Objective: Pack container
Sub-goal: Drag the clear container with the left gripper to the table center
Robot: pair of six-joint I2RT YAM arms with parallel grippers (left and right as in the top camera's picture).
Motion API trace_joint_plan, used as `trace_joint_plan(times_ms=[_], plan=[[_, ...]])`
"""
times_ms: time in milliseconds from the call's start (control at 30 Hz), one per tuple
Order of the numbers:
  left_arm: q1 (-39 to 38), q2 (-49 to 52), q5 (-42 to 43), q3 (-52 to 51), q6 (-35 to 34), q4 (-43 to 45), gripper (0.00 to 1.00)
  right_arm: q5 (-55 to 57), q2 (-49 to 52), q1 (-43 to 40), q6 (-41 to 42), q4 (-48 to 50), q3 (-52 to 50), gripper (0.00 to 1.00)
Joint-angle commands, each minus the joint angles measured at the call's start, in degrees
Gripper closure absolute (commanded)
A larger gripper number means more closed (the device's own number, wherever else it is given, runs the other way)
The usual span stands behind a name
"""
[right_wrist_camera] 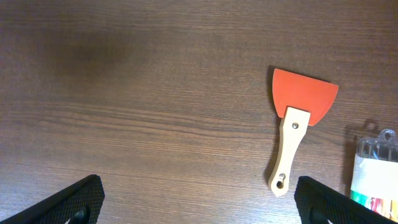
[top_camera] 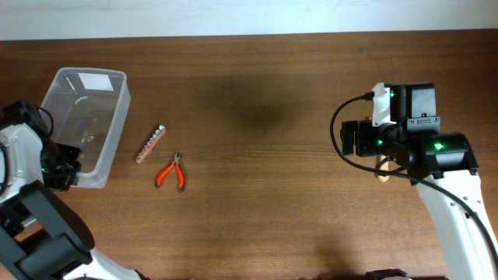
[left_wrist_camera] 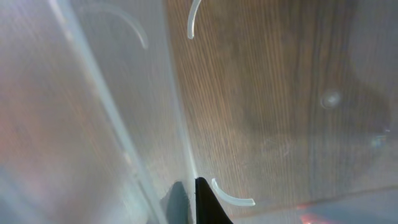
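Observation:
The container (top_camera: 85, 124) stands far from the scraper (right_wrist_camera: 292, 134), so next my left gripper will lift it and turn it past the pliers, then set it down on the table's bare middle.
The container (top_camera: 85, 124), a large clear lidless bin, stands at the table's far left. My left gripper (top_camera: 62, 167) sits at its near corner, shut on the container's wall. In the left wrist view the clear wall (left_wrist_camera: 124, 124) fills the frame and the left gripper (left_wrist_camera: 191, 186) pinches it: one black finger shows on this side and the other shows grey through the plastic. At the right, my right gripper (top_camera: 354, 140) hangs open over bare wood. In its own view the right gripper (right_wrist_camera: 199, 199) holds nothing, and a red-bladed scraper (right_wrist_camera: 292, 134) with a wooden handle lies just inside its right finger.
Red-handled pliers (top_camera: 171, 173) and a short strip of small metal pieces (top_camera: 150, 145) lie just right of the container. A clear marker pack (right_wrist_camera: 373, 174) sits at the right edge of the right wrist view. The scraper's handle (top_camera: 382, 167) pokes out under the right arm.

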Motion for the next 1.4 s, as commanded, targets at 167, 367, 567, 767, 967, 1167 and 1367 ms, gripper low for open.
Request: trace_joint_plan(times_ms=[167,367,567,767,967,1167,1367], plan=[[-4.4,-7.7,0.2,4.1,10.4,2.1,0.98,3.4,0.0,0.3,0.0,0.2,1.9,0.01],[-12.1,-11.5,1.0,8.0,20.5,4.4,0.98,9.0,-0.2,0.3,0.4,-0.3,3.0,0.01],[-23.7,-13.5,6.3,8.8,30.4,6.8,0.98,19.4,-1.5,-1.2,7.1,-2.2,4.2,0.01],[-36.7,-12.4,6.1,8.6,40.0,6.6,0.98,20.6,-3.3,-8.5,14.1,-5.4,6.1,0.01],[-45.3,-8.3,6.1,8.2,41.8,5.3,0.98,15.8,-3.3,-14.8,14.7,-8.4,6.2,0.01],[-47.8,-0.2,6.1,7.3,41.8,5.0,0.98,15.5,-3.3,-15.4,14.7,-8.3,6.2,0.01],[-47.8,7.5,6.2,7.3,41.7,4.2,0.98,15.5,-3.3,-15.4,14.7,-8.4,6.2,0.01]])
